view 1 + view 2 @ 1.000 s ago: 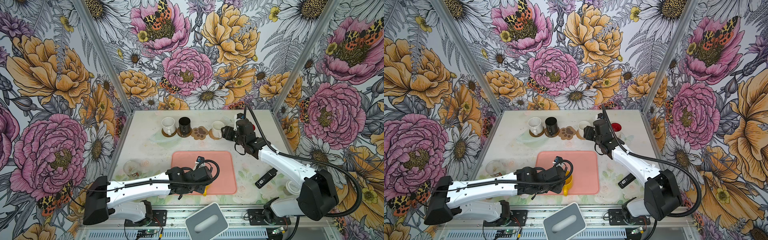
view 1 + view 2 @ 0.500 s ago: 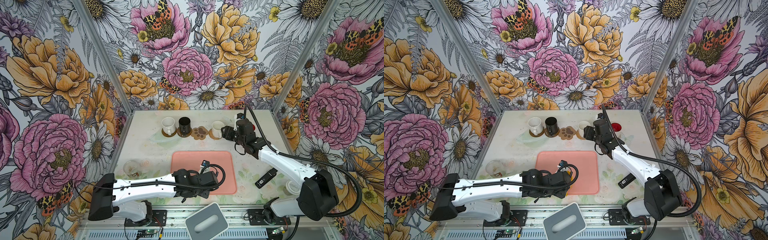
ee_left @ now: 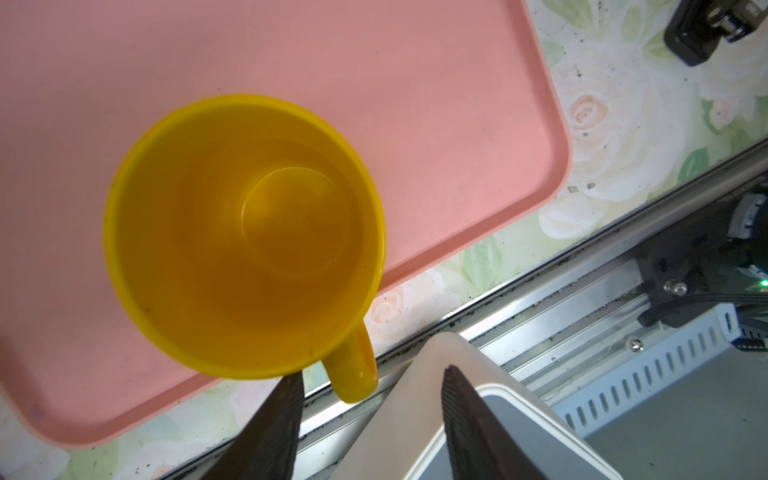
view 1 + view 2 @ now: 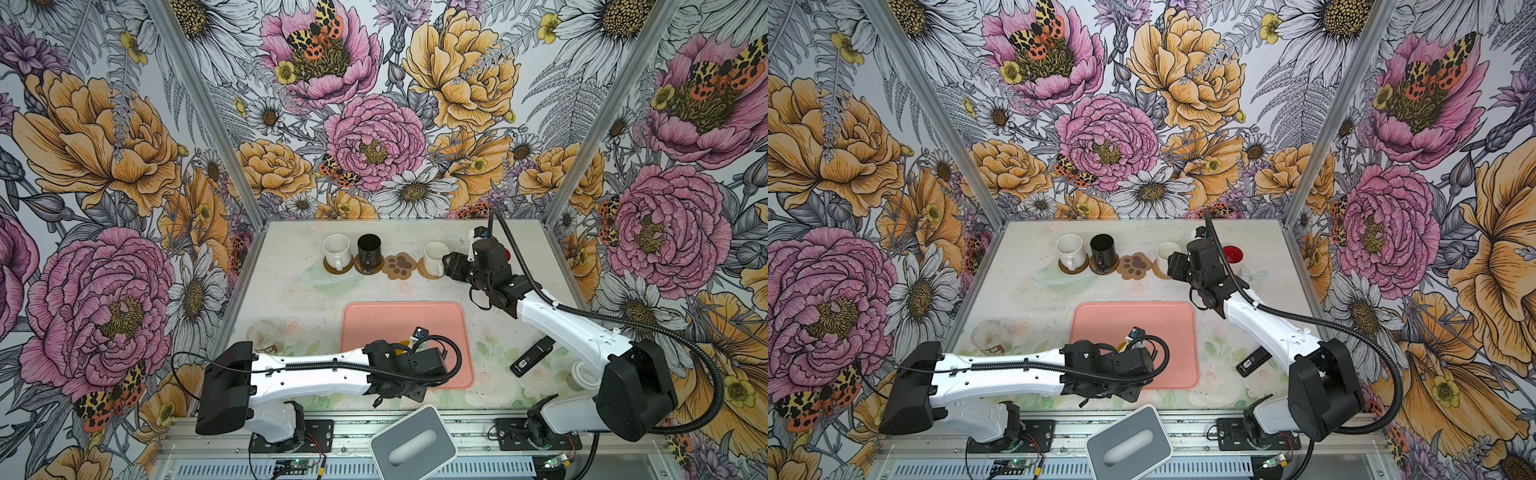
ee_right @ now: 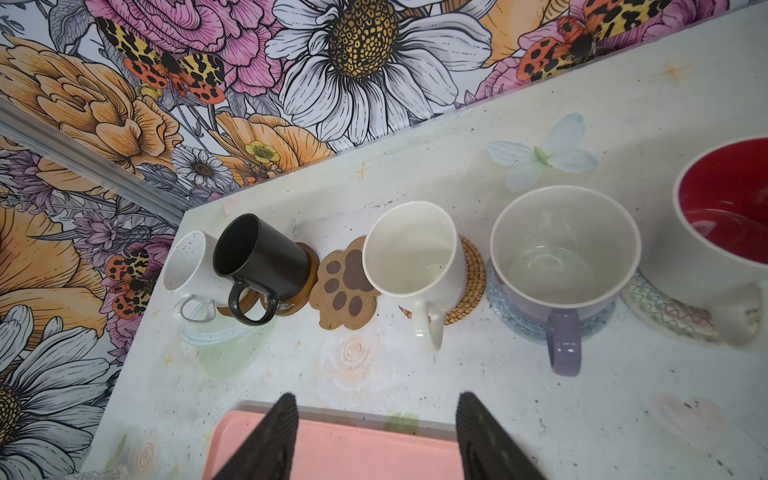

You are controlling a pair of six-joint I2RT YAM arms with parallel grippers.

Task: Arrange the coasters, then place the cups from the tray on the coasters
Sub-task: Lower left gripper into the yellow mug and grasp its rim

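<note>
The yellow cup's handle (image 3: pixel 353 372) sticks out past the cup's rim toward the open fingers, so the left gripper will next move outward to it, come down around the handle and close.
A yellow cup (image 3: pixel 245 237) stands upright near the front edge of the salmon-pink tray (image 3: pixel 415 83). My left gripper (image 3: pixel 372 378) hangs open above it, and the cup's handle (image 3: pixel 353 370) lies below the fingers, not yet between them. Along the back, a white cup (image 4: pixel 336 249) and a black cup (image 4: pixel 369 248) sit on brown coasters. The paw-print coaster (image 4: pixel 400 266) is bare. A cream cup (image 4: pixel 435 253) sits on the rattan coaster (image 5: pixel 471 274), a lavender cup (image 5: pixel 561 249) on the grey-blue one, and a red-inside cup (image 4: pixel 1232 253) on the lacy one. My right gripper (image 5: pixel 376 405) is open and empty.
A grey box with an oval slot (image 4: pixel 413 442) sits just off the table's front edge, close below my left fingers. A clear glass jar (image 4: pixel 262 334) stands front left. A black device (image 4: pixel 532 356) and a small white-lidded jar (image 4: pixel 582 372) lie front right.
My left arm has swung right and forward over the tray's front edge, covering most of the yellow cup, and its jaws have widened slightly. The right arm has not moved.
</note>
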